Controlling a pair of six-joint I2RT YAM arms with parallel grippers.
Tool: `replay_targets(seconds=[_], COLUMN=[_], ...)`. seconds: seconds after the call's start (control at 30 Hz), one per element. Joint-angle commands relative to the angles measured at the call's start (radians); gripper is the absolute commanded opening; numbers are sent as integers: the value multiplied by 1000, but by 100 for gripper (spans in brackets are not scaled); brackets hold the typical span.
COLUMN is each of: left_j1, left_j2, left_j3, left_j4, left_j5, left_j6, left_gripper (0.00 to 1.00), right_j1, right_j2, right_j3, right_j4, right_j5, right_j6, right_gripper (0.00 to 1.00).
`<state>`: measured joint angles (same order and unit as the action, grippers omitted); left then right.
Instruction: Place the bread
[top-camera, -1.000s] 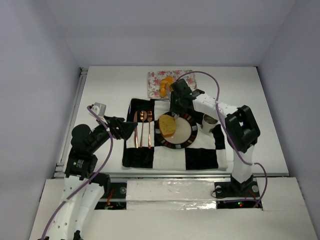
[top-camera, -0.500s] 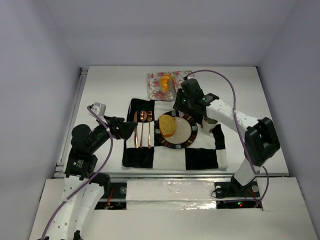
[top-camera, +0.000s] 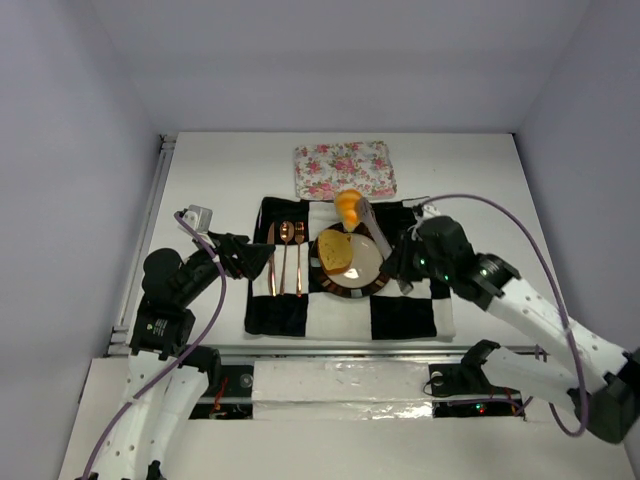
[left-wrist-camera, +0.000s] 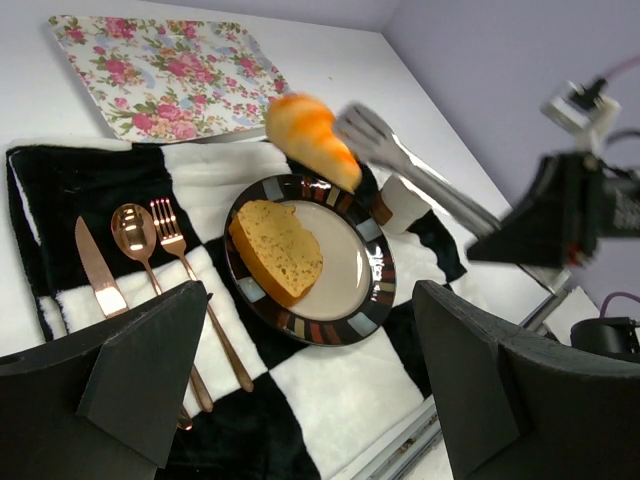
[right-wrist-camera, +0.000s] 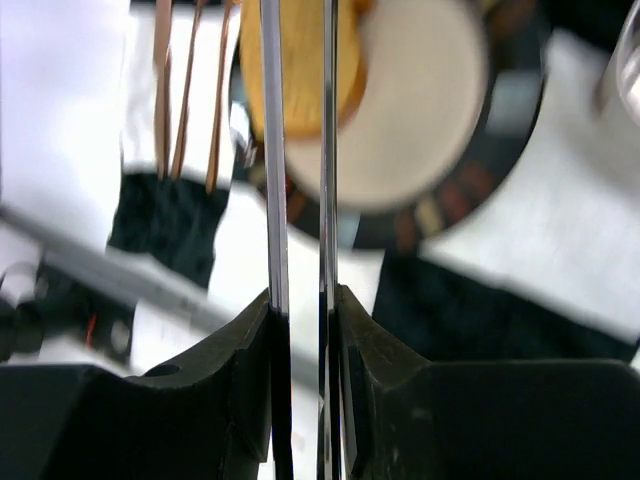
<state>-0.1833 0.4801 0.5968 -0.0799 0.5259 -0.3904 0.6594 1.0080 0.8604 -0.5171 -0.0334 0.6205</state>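
Observation:
The plate's bare half (top-camera: 365, 262) is lower, so I will next pull my right gripper back and down, bring the croissant (top-camera: 348, 207) next to the bread and let the tongs spread to release it, keeping the tongs in my gripper.
The tan bread slice (top-camera: 335, 253) (left-wrist-camera: 280, 248) lies on the left half of the round striped-rim plate (top-camera: 372, 268) (left-wrist-camera: 350, 275). The orange croissant (top-camera: 348, 207) (left-wrist-camera: 312, 135) hangs in the air over the plate's far edge, pinched in the tips of metal tongs (top-camera: 373, 230) (left-wrist-camera: 420, 178) (right-wrist-camera: 272, 150). My right gripper (top-camera: 405, 262) (right-wrist-camera: 300, 300) is shut on the tongs' handles, to the right of the plate. My left gripper (top-camera: 258, 258) (left-wrist-camera: 310, 380) stands open and holds nothing, at the left edge of the mat.
A floral tray (top-camera: 345, 170) (left-wrist-camera: 160, 75) lies bare behind the black-and-white checked mat (top-camera: 400, 315). A copper knife, spoon and fork (top-camera: 285, 258) (left-wrist-camera: 135, 235) lie left of the plate. A small cup (left-wrist-camera: 403, 203) stands at the plate's right.
My right arm has swung back from the floral tray toward me, carrying the croissant in the tongs off the tray to above the plate's far edge. The left arm has not moved.

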Motion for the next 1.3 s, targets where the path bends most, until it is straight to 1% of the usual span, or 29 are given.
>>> replay_targets(seconds=[0.0, 0.03, 0.17, 0.3, 0.4, 0.5, 0.57, 0.63, 0.77, 0.9, 0.97, 1.0, 1.03, 1.07, 1.1, 1.13, 1.17, 1.2, 1.23, 1.27], left_j1=[-4, -4, -4, -4, -4, -4, -4, -4, -4, -4, -4, -4, -4, -4, -4, -4, -13, -13, -13, -13], left_j2=[5, 6, 8, 5, 3, 2, 2, 2, 0, -1, -1, -1, -3, -3, -5, -6, -8, -9, -15, -18], left_j3=[-9, -9, -9, -8, -9, -9, -8, -9, -9, -11, -11, -11, -9, -11, -9, -11, -11, -11, -11, -11], left_j4=[37, 37, 35, 34, 34, 34, 34, 34, 35, 37, 37, 37, 37, 37, 37, 37, 37, 37, 37, 37], left_j5=[11, 10, 5, -1, -4, -4, -3, -3, -1, 0, 2, 2, 2, 2, 5, 5, 3, 5, 5, 3], left_j6=[-1, -1, -1, -2, -2, -2, -2, -2, -2, -4, -4, -4, -4, -4, -4, -4, -2, -2, -2, -2], left_gripper=[82, 82, 82, 82, 82, 82, 82, 82, 82, 82, 82, 82, 82, 82, 82, 82, 82, 82, 82, 82], right_j1=[68, 100, 137, 167, 177, 186, 186, 186, 186, 186, 186, 186, 186, 177, 142, 109, 62, 8, -108, -175], right_j2=[-132, -182, -264, -275, -270, -264, -269, -284, -308, -306, -286, -246, -218, -185, -107, -65, -25, 13, 90, 130], right_j3=[-66, -84, -112, -118, -118, -121, -116, -94, -28, 34, 67, 80, 94, 109, 147, 169, 189, 216, 229, 241], right_j4=[-116, -167, -228, -280, -285, -271, -267, -270, -287, -265, -245, -226, -213, -196, -166, -153, -135, -74, -42, -12], right_j5=[-43, -19, 1, 3, 21, 20, 20, 29, 89, 139, 216, 252, 332, 360, 389, 427, 425, 408, 391, 371], right_j6=[103, 143, 197, 232, 242, 240, 242, 245, 248, 239, 223, 197, 179, 159, 103, 73, 41, -31, -60, -80], right_gripper=[20, 20, 20, 21, 23, 33, 45, 49, 50, 46, 44, 43, 43, 42, 42, 42, 41, 41, 41, 40])
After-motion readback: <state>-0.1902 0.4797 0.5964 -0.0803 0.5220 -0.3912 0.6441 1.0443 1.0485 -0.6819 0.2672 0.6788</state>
